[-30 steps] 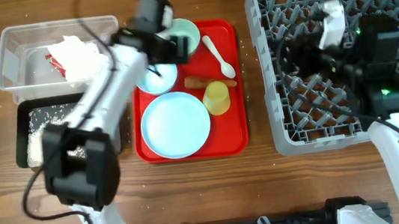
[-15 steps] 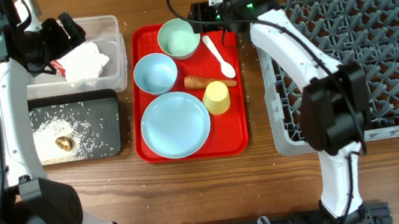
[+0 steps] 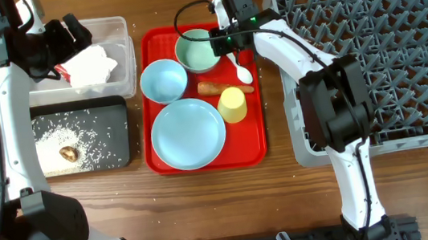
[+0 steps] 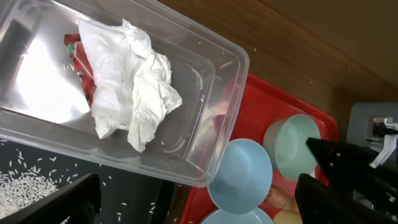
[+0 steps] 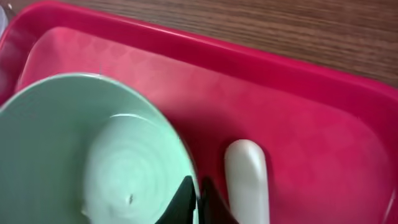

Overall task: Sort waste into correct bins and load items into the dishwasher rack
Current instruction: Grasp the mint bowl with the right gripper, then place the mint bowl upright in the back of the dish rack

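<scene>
Next, my right gripper needs to lift the bowl, carry it right in the overhead view and tilt it, then release it in the rack's far tray-side corner, which stands empty.
My right gripper is shut on the right rim of the pale green bowl at the back of the red tray. In the right wrist view the two fingertips pinch that rim, one inside the bowl and one outside, beside the white spoon. A blue bowl, blue plate, yellow cup and carrot also lie on the tray. My left gripper hangs open over the clear tub, which holds the napkin and wrapper.
The black tray at the left holds rice grains and a brown lump. The grey dishwasher rack fills the right side, just right of the red tray. Stray grains dot the wood near the tray.
My right gripper has dropped onto the green bowl and shut on its rim; the bowl has shifted slightly toward the tray's middle. The left arm has risen and moved over the clear tub.
</scene>
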Robot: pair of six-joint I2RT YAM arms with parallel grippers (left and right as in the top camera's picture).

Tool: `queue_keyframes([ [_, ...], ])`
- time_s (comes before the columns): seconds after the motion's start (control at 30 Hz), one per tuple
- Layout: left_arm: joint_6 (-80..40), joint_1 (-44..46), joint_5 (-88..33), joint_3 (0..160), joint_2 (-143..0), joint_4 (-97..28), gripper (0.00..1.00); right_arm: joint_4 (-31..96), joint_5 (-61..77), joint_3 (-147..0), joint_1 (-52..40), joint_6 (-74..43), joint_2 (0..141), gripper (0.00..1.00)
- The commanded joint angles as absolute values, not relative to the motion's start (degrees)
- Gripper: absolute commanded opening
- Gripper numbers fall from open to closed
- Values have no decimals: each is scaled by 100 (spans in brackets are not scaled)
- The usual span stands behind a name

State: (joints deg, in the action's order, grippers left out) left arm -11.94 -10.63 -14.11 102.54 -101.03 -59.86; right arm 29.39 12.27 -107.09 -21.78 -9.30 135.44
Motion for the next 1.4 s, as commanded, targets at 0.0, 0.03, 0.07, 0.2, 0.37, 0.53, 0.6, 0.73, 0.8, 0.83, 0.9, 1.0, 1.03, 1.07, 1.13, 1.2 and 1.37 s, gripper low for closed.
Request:
queue_keyframes([
  [0.0,-1247,-1105,-1520,10276,-10116,-5988,100,3068,1155,-10801,-2134,-895,13111,4],
  [0.03,-1247,-1105,-1518,10276,-10116,-5988,100,3109,1107,-10801,-2106,-897,12868,4],
  [0.07,-1247,-1105,-1518,10276,-10116,-5986,100,3179,908,-10801,-2069,-899,12545,4],
  [0.2,-1247,-1105,-1520,10276,-10116,-5986,100,3682,-1037,-10801,-1874,-895,11297,4],
  [0.37,-1247,-1105,-1518,10276,-10116,-5986,100,3489,-6093,-10781,-1734,482,11137,4],
  [0.53,-1247,-1105,-1520,10276,-10116,-5986,100,2185,-6429,-10720,-1271,2646,11579,4],
  [0.6,-1247,-1105,-1520,10276,-10116,-5986,100,1984,-6399,-10718,-1162,3315,11708,4],
  [0.73,-1247,-1105,-1518,10276,-10116,-5988,100,1861,-5990,-10718,-1107,4729,12195,4],
  [0.8,-1247,-1105,-1518,10276,-10116,-5988,100,1844,-5988,-10715,-1140,4943,12431,4],
  [0.83,-1247,-1105,-1518,10276,-10116,-5988,100,1850,-5988,-10713,-1146,4718,12536,4],
  [0.9,-1247,-1105,-1520,10276,-10116,-5988,100,1850,-5983,-10713,-1221,4652,12658,4],
  [1.0,-1247,-1105,-1518,10276,-10116,-5988,100,1892,-5966,-10713,-1350,4657,12803,4],
  [1.03,-1247,-1105,-1520,10276,-10116,-5986,100,1914,-5966,-10711,-1385,4652,12849,4],
  [1.07,-1247,-1105,-1520,10276,-10116,-5986,100,1914,-5966,-10711,-1409,4652,12881,4],
  [1.13,-1247,-1105,-1518,10276,-10116,-5986,100,1931,-5955,-10711,-1459,4648,12903,4],
  [1.2,-1247,-1105,-1520,10276,-10116,-5986,100,2038,-5898,-10707,-1527,4635,12903,4],
  [1.37,-1247,-1105,-1520,10276,-10116,-5986,100,2209,-5900,-10610,-1579,4637,12903,4],
])
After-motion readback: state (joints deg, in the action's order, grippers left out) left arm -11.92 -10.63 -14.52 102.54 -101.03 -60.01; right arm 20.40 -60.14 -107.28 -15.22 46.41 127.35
